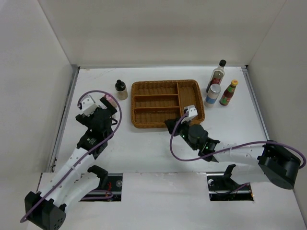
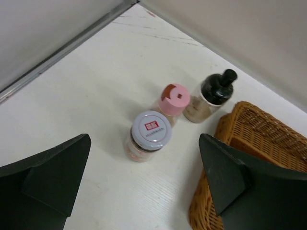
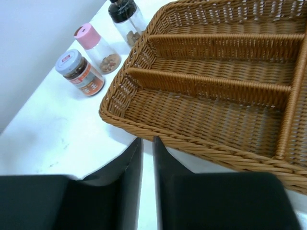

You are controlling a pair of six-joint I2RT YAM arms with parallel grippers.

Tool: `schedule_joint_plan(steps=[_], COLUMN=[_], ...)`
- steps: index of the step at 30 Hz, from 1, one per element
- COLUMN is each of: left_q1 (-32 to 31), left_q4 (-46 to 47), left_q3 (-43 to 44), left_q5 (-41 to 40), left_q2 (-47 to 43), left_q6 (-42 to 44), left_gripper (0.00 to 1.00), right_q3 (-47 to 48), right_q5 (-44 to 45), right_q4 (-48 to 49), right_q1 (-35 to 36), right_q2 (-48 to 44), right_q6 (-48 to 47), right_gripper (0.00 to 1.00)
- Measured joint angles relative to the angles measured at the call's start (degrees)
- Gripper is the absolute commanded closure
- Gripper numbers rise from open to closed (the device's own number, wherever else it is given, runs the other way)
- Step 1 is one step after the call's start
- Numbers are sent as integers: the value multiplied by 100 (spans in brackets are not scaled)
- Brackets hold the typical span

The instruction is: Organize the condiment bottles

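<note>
The jar stands nearest, in front of the pink-lidded bottle [image 2: 172, 99], so my left gripper next needs to move outward and down until its open fingers straddle the jar's lid [image 2: 151, 130].
The wicker basket [image 1: 163, 103] stands mid-table with bare compartments. To its left stand the short black-capped bottle [image 1: 121, 89], the pink-lidded bottle [image 1: 109, 97] and the grey-lidded jar [image 2: 150, 136]. My left gripper [image 2: 144, 179] is open and empty, just short of that jar, which it hides in the top view; the pink-lidded bottle [image 2: 172, 99] and black-capped bottle [image 2: 214, 94] stand behind the jar. To the basket's right stand the tall clear bottle [image 1: 218, 74], the silver-lidded bottle [image 1: 213, 94] and the red sauce bottle [image 1: 229, 92]. My right gripper [image 3: 147, 146] is slightly open and empty at the basket's near rim [image 3: 192, 143].
White walls close in the table on the left, back and right. The basket's corner [image 2: 225, 139] lies close beside my left gripper's right finger [image 2: 230, 177]. The three left bottles also show in the right wrist view, with the jar [image 3: 79, 73] nearest.
</note>
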Motion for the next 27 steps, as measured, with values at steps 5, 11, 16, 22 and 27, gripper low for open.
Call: schedule_joint_plan(steps=[5, 11, 16, 22, 27], left_q1=[402, 647, 883, 1165, 1272], left_q4=[22, 280, 713, 1014, 1276], left_q3=[24, 199, 354, 509, 566], left_q5=[249, 704, 957, 1126, 1333], left_q2=[461, 1711, 2625, 3335, 3838], left_q6=[2, 66, 181, 227, 234], left_gripper=[26, 14, 12, 12, 17], right_q3=[0, 0, 33, 83, 101], right_q5=[-72, -105, -197, -238, -247], right_q4=[-35, -55, -107, -144, -153], right_q1=[-90, -188, -188, -188, -190], right_q2=[0, 7, 92, 168, 249], right_q6=[85, 116, 122, 120, 120], right_gripper=[32, 21, 17, 14, 13])
